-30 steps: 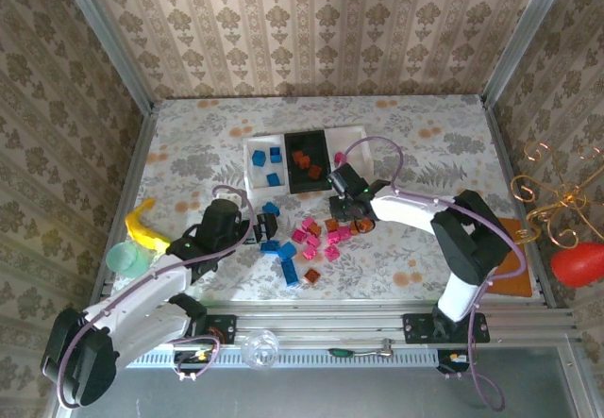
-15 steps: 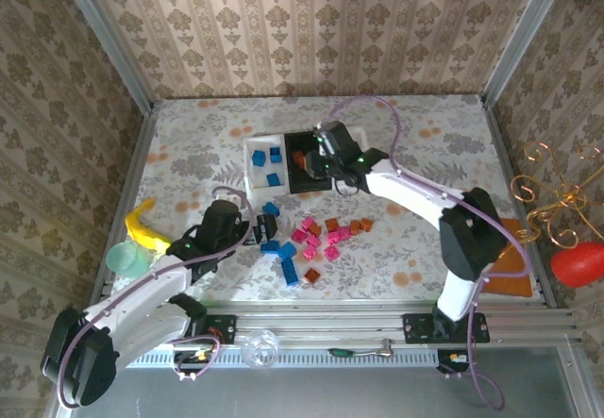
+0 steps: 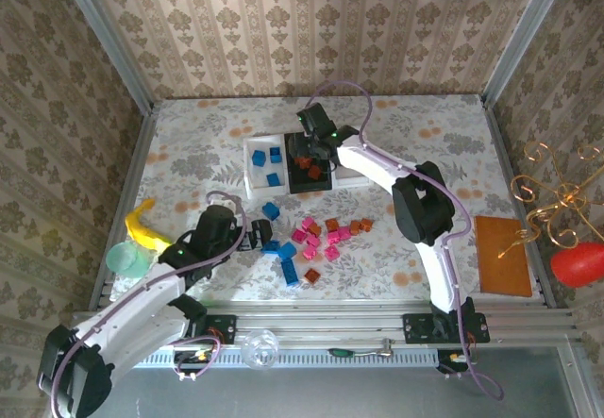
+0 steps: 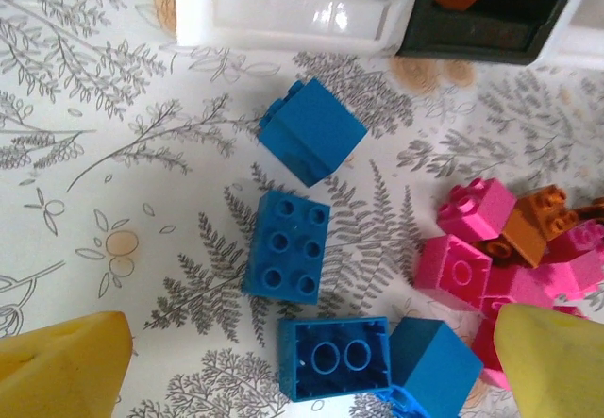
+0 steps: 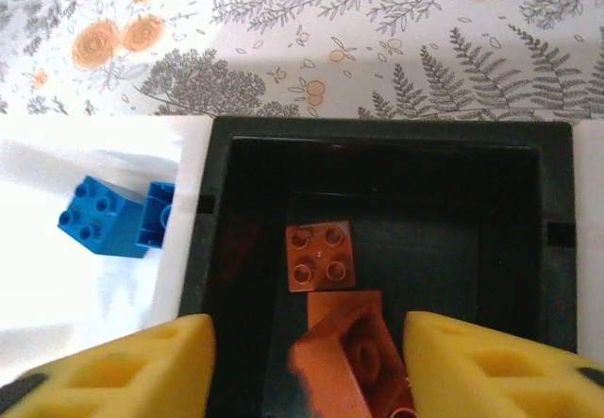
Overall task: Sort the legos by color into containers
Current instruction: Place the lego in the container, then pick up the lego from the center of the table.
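My left gripper is still away from the blue brick nearest the white tray, so I need to move it outward and down, around that brick.
Three joined containers stand at the back: a white tray [image 3: 253, 175] with blue legos [image 3: 268, 159], a black tray [image 3: 309, 184] and a white tray [image 3: 357, 175]. My right gripper [image 3: 312, 150] [image 5: 311, 371] hangs open over the black tray [image 5: 203, 248]. A blurred orange-brown brick [image 5: 351, 361] sits loose between its fingers, above another orange-brown brick [image 5: 321, 256] lying flat. My left gripper [image 3: 263, 235] [image 4: 311, 371] is open over loose blue bricks [image 4: 286, 255], one upside down [image 4: 332, 357]. Pink legos [image 3: 316, 237] and orange-brown ones [image 3: 359, 225] lie beside them.
A yellow banana toy [image 3: 142, 225] and a pale green cup [image 3: 127, 258] lie at the table's left edge. An orange-brown mat [image 3: 502, 255] lies at the right. Metal rails and papered walls close in the table.
The right arm swung from the loose pile up to the black tray and its jaws opened, releasing an orange-brown brick. The left arm barely moved.
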Controlling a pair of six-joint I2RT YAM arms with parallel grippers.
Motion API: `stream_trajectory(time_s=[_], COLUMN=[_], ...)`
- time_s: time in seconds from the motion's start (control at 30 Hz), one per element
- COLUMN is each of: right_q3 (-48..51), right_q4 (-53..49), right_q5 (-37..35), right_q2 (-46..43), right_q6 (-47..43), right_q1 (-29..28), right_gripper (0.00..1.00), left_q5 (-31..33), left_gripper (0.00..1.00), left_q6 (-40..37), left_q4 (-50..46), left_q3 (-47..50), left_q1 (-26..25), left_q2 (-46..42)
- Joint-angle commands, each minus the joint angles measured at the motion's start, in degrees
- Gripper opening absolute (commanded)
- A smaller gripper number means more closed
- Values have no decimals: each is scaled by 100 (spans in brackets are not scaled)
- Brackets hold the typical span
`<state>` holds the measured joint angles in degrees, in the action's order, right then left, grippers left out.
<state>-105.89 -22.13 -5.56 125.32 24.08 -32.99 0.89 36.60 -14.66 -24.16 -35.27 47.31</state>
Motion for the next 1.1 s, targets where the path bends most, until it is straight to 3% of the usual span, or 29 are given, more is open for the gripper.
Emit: stream_trajectory(time_s=[0.0,0.23,0.47,0.7,1.07], right_q3=[16,1456,2719,3312,3539], right_q4=[-210,438,862,1021,1034], right_q5=[66,97,78,57,-24], right_q2=[-368,-1539,-2529,-3191,-3549], right_q6=[-116,-44,108,161,137], right_q1=[-84,-203,-234,-234,-232], right_gripper=[65,69,70,70,71], left_q5=[-8,106,1013,1537,1249], left_gripper=[98,93,87,85,76], left_q6=[-267,-852,-1351,-1585,-1933], left_q4=[-63,138,-233,123,1130], left_q3=[-273,-1144,-2110,-2367,-2416], left_q1=[2,-93,-485,-462,-243], left_q2=[367,1952,3472,4256,4922])
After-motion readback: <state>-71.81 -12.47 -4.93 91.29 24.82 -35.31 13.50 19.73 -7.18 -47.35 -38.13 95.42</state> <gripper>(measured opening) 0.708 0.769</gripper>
